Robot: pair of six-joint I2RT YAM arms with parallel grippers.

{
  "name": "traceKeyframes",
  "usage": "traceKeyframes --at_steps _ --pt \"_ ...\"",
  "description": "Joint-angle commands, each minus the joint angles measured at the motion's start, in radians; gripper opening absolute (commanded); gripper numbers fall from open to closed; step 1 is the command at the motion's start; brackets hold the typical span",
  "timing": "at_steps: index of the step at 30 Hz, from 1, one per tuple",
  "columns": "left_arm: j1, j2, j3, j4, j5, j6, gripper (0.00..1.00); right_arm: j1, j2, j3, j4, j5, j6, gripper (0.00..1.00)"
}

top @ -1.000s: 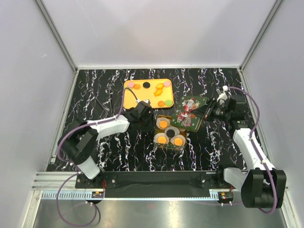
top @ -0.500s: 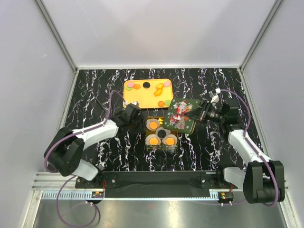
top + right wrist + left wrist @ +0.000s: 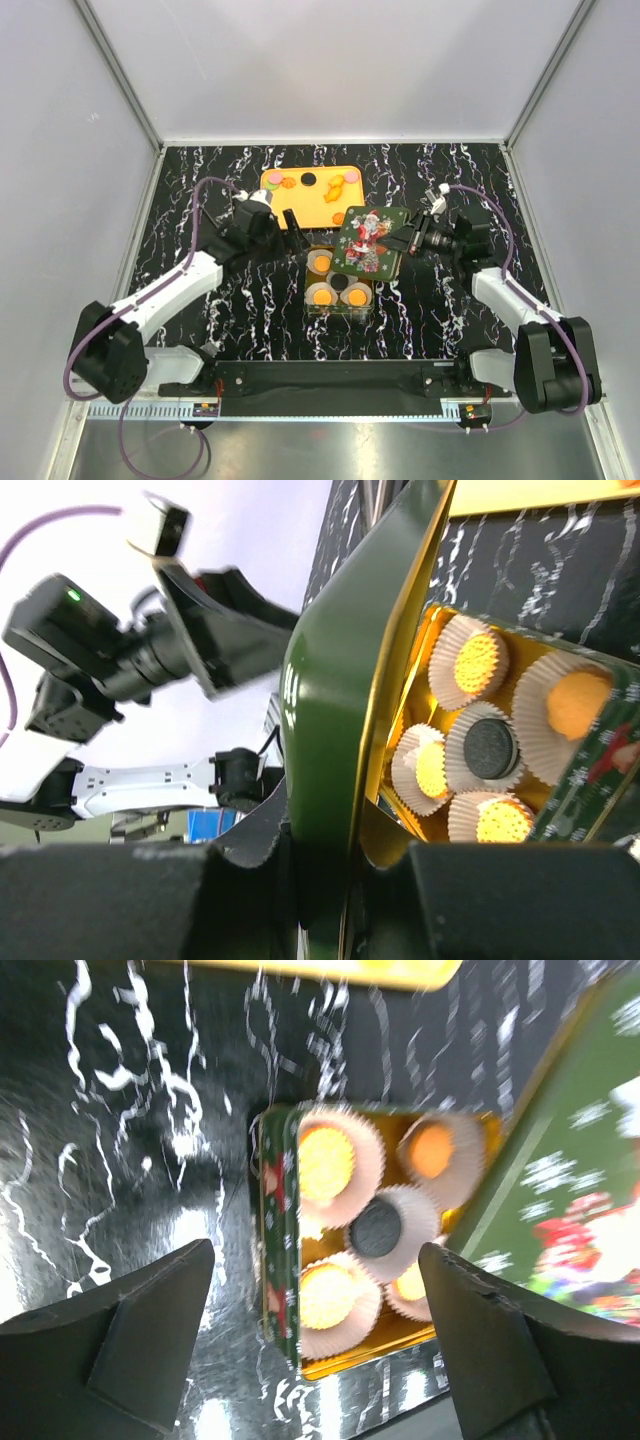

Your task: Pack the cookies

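Observation:
I need to move my right gripper left in the top view, lower the lid over the open tin [image 3: 312,282] [image 3: 490,745] and then let go, as the tin's cupped cookies lie uncovered.
Orange cookies [image 3: 322,295] and one black cookie [image 3: 340,283] sit in white paper cups inside the open tin [image 3: 312,282]. More cookies [image 3: 309,179] lie on the orange tray [image 3: 300,200] behind it. My right gripper [image 3: 408,240] is shut on the edge of the green Santa lid [image 3: 368,240], which hangs tilted over the tin's far right part. In the right wrist view the right gripper [image 3: 350,880] pinches the lid [image 3: 335,710] beside the cupped cookies [image 3: 478,662]. My left gripper [image 3: 297,230] is open, left of the tin, holding nothing. In the left wrist view the left gripper [image 3: 320,1360] looks down on the tin [image 3: 278,1220].
The black marbled table [image 3: 200,200] is closed in by white walls on three sides. The orange tray lies close behind the tin and the lid. Both arm bases stand at the near edge.
My left gripper has let go of the tin, opened wide and pulled back to the left. The right gripper has carried the lid leftward, partly over the tin.

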Motion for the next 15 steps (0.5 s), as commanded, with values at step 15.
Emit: traceKeyframes --at_steps 15 --pt "0.043 -0.003 -0.101 0.257 0.266 0.009 0.99 0.185 0.220 -0.034 0.444 -0.020 0.162 0.00"
